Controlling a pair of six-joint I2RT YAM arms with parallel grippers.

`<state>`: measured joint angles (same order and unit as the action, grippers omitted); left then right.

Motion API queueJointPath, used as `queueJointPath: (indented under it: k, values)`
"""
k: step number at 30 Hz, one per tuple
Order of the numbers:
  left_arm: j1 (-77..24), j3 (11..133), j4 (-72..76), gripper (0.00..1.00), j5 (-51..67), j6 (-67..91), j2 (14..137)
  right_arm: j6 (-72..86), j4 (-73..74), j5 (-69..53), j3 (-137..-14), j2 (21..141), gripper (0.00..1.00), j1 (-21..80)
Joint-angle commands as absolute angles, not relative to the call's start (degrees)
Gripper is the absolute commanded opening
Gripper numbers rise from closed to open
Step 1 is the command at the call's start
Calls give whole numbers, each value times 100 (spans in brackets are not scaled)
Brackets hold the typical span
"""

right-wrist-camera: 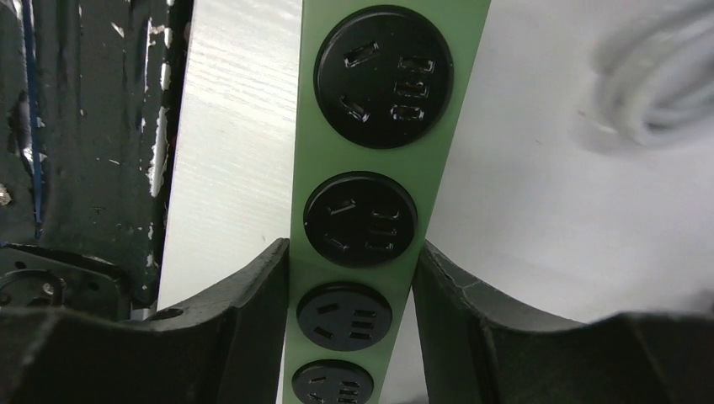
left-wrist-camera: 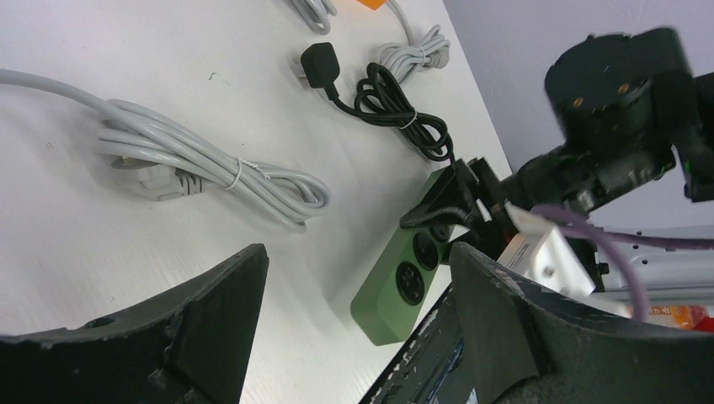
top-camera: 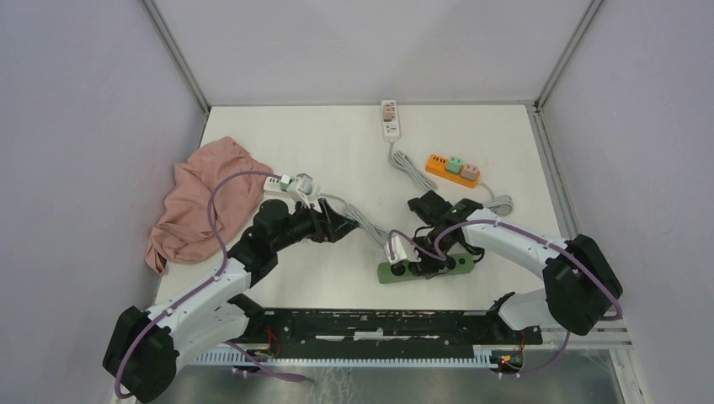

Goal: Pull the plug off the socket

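My right gripper will next swing outward past the orange strip (top-camera: 452,167), turning the green socket strip, and let it go on top of the table's far corner, because that spot is bare.
A green socket strip (top-camera: 396,271) lies near the table's front edge. My right gripper (right-wrist-camera: 352,248) reaches down over it with a finger against each long side, shut on the green body (right-wrist-camera: 383,168). The sockets seen in the right wrist view are empty. A black plug (left-wrist-camera: 320,63) with its coiled cord lies loose on the table. My left gripper (left-wrist-camera: 358,252) hovers open left of the strip, holding nothing. In the top view it (top-camera: 349,225) sits over a white cable bundle. Plugs sit in the orange strip (top-camera: 452,167) and the white strip (top-camera: 389,114).
A pink cloth (top-camera: 206,206) lies bunched at the left. Next to it is a small white strip (top-camera: 282,181) with a green plug. White cable bundles (left-wrist-camera: 210,168) lie mid-table. The black rail (top-camera: 379,324) runs along the front edge, close to the green strip.
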<state>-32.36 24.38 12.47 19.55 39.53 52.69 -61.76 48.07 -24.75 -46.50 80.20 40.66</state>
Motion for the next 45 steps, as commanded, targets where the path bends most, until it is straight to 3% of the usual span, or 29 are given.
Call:
queueJointPath:
  k: [1,8,14,23,34,45]
  values:
    - [-3226,2422,1267,85,1857,3671,5055,-6101,5306,-3346,-5225,7344,7,3381]
    - [-3226,2477,1204,85,1840,3571,5052,-4983,5162,-4295,-5610,6279,0,1731]
    - [-3225,2540,1166,85,1911,3533,5100,-3946,5207,-4751,-6428,6187,0,428]
    - [-3219,2587,893,85,1838,3393,4830,-3423,6113,-5388,-9144,6678,0,-1326]
    - [-3222,2580,897,86,1837,3318,4812,-2720,6219,-4259,-11963,7495,0,-1704]
    - [-3219,2601,861,86,1819,3276,4798,-3097,5880,-2607,-12421,8546,0,-1717]
